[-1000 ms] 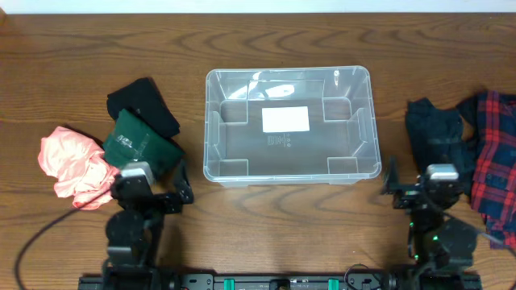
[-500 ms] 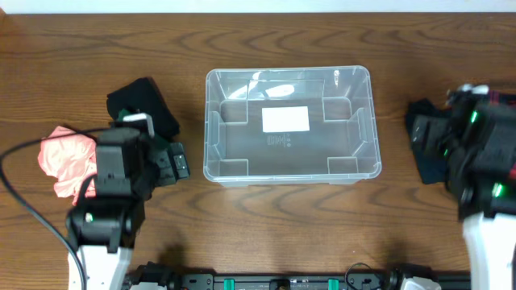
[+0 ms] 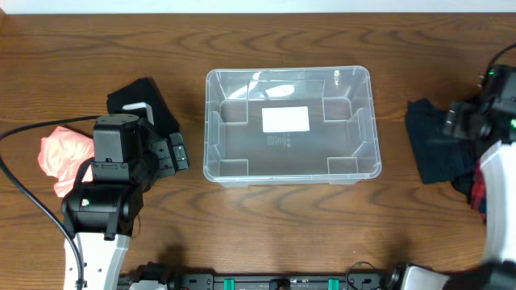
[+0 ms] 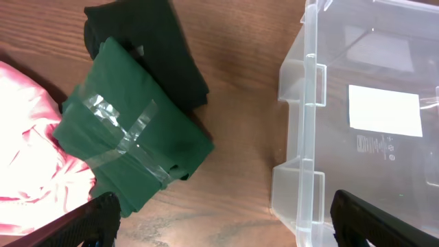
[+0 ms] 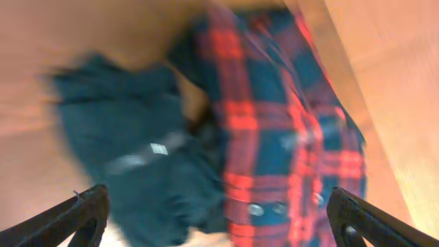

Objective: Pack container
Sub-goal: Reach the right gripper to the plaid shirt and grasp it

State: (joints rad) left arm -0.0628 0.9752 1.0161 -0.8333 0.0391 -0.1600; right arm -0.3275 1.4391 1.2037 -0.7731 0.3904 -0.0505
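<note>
I will move my right gripper down toward the right in the wrist view next, onto the plaid shirt's edge (image 5: pixel 241 156) by the dark blue garment (image 5: pixel 130 151), because the bin is empty.
The container (image 3: pixel 211 121) is a clear plastic bin with a white label on its base, in the middle of the table; it holds nothing. It also shows at the right of the left wrist view (image 4: pixel 302 103). My left gripper (image 4: pixel 223 219) is open and empty, raised over the bare wood between the bin and a folded green garment with clear tape (image 4: pixel 130 147). A black garment (image 4: pixel 147 41) and a pink one (image 4: pixel 27 151) lie beside it. My right gripper (image 5: pixel 219 219) is open and empty above a red plaid shirt (image 5: pixel 274 130) and a dark blue garment (image 5: pixel 130 151).
The left arm (image 3: pixel 117 181) covers most of the green garment in the overhead view. The pink garment (image 3: pixel 60 153) and black garment (image 3: pixel 149 101) lie left of the bin. The dark blue garment (image 3: pixel 435 145) lies at the right, near the table's right edge.
Both arms have risen from their rest poses at the front edge. The left one now hangs over the left clothes pile, the right one over the right pile. No clothing has moved.
</note>
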